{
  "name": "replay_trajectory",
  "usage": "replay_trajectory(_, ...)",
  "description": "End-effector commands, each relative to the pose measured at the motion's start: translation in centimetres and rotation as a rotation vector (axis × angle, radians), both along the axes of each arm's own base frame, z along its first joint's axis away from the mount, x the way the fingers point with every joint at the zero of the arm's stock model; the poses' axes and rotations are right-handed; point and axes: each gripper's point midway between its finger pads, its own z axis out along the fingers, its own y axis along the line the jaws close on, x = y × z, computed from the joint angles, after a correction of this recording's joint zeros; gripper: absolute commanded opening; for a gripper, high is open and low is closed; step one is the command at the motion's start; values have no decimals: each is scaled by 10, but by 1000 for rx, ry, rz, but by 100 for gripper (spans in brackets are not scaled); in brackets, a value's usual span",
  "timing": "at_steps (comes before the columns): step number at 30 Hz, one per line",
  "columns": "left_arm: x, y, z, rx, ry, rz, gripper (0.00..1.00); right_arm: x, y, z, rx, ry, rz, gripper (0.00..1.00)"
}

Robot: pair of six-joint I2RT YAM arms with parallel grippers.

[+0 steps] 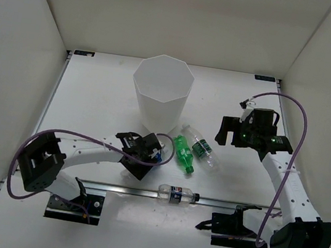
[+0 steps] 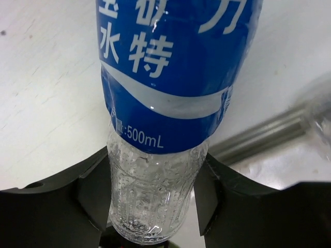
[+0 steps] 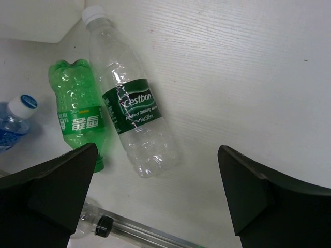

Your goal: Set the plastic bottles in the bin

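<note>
I will lift the blue-label bottle past the bin's rim with my left gripper, then move it outward over the opening and let go, as the bin's opening (image 1: 163, 79) is outward and higher.
The white faceted bin (image 1: 161, 92) stands at the table's back centre. My left gripper (image 1: 149, 149) (image 2: 155, 201) is shut on the clear lower body of the blue-label bottle (image 2: 176, 77) (image 1: 159, 155), which is low over the table just in front of the bin. To its right lie the all-green bottle (image 1: 183, 153) (image 3: 77, 113) and the clear bottle with a dark green label (image 1: 202, 147) (image 3: 132, 108), side by side. A clear bottle with a dark blue-red label (image 1: 177, 193) lies on the metal rail. My right gripper (image 1: 245, 133) (image 3: 158, 155) hangs open and empty, to the right of the pair.
A metal rail (image 1: 118, 187) crosses the table near the arm bases. White walls enclose the table on three sides. The bin's base (image 3: 36, 18) shows at the top left of the right wrist view.
</note>
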Motion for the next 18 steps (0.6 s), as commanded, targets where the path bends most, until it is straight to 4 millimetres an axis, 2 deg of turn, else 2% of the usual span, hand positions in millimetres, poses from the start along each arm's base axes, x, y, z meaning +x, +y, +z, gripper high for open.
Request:
replay_trajectory(1, 5, -2, 41, -80, -71, -18, 49, 5, 1, 0, 10, -29, 27, 99)
replay_trajectory(4, 2, -7, 80, -200, -97, -37, 47, 4, 6, -6, -13, -25, 67, 99)
replay_trajectory(6, 7, -7, 99, -247, -106, -31, 45, 4, 9, -13, -25, -9, 82, 99)
replay_trajectory(9, 9, -23, 153, -305, -167, -76, 42, 6, 13, -22, -1, 8, 95, 100)
replay_trajectory(10, 9, -28, 161, -311, -180, -96, 41, 8, 13, -21, 12, -3, 95, 99)
replay_trajectory(11, 12, -35, 183, -352, -214, -105, 42, 8, 15, -21, 30, -8, 101, 99)
replay_trajectory(12, 19, -43, 205, -403, -238, -103, 42, 6, 20, -23, 46, -9, 122, 99)
replay_trajectory(13, 25, -45, 215, -424, -249, -97, 40, 6, 24, -23, 52, -20, 145, 100)
replay_trajectory(16, 59, -56, 294, -530, -457, -42, 45, 1, 34, -34, 39, 2, 180, 99)
replay_trajectory(17, 67, -58, 306, -544, -499, -22, 45, 3, 37, -29, 36, -17, 194, 99)
replay_trajectory(18, 84, -60, 324, -571, -557, 7, 46, 3, 39, -33, 10, -20, 229, 99)
